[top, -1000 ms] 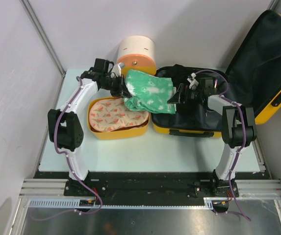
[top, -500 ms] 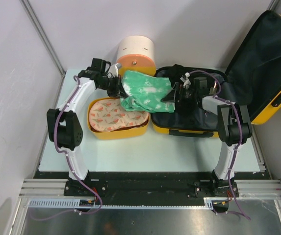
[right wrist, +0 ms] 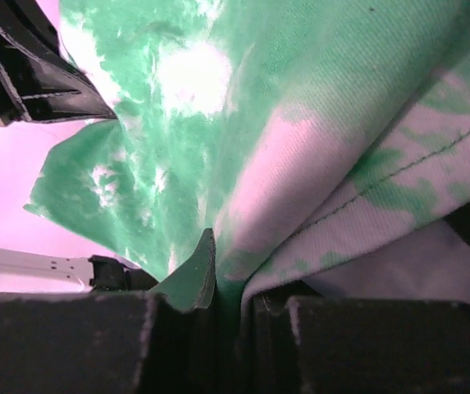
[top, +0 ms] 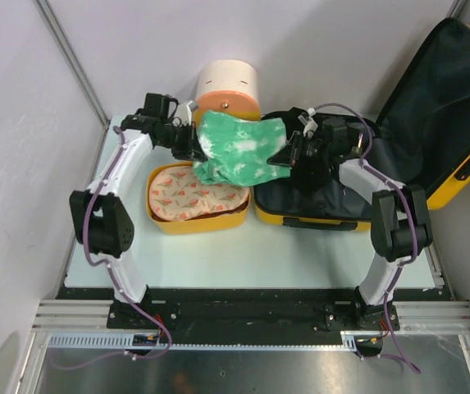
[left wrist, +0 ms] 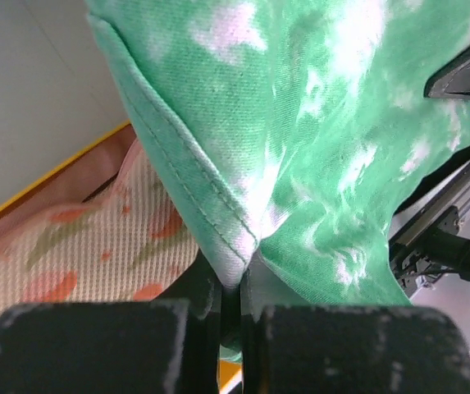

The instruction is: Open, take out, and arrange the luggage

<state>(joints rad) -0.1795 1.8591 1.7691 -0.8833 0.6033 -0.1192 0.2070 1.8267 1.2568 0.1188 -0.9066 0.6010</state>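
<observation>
Pink cloth still shows at the tub's edge by the suitcase (top: 244,203), so my right gripper needs to come back, down and to the left in the top view, over that edge.
The luggage (top: 269,218), a yellow hard-shell suitcase, lies open at the right, its dark-lined lid (top: 452,94) propped up. A green and white tie-dye cloth (top: 239,148) hangs stretched between both grippers, over the gap between the suitcase and the tub. My left gripper (top: 192,146) is shut on the cloth's left edge, and the fold (left wrist: 243,238) is pinched between the jaws (left wrist: 233,283). My right gripper (top: 288,156) is shut on the right edge, with fabric (right wrist: 300,189) bunched between the jaws (right wrist: 236,283).
A smaller yellow tub (top: 198,220) holding a pink patterned cloth (top: 189,195) sits left of the suitcase, under the green cloth's left end. A cream-and-orange cylindrical container (top: 228,86) stands behind it. Grey walls close in the left and back.
My right gripper has closed on the cloth's right edge. Both arms have moved back and up, and the cloth is still spread about as wide between them.
</observation>
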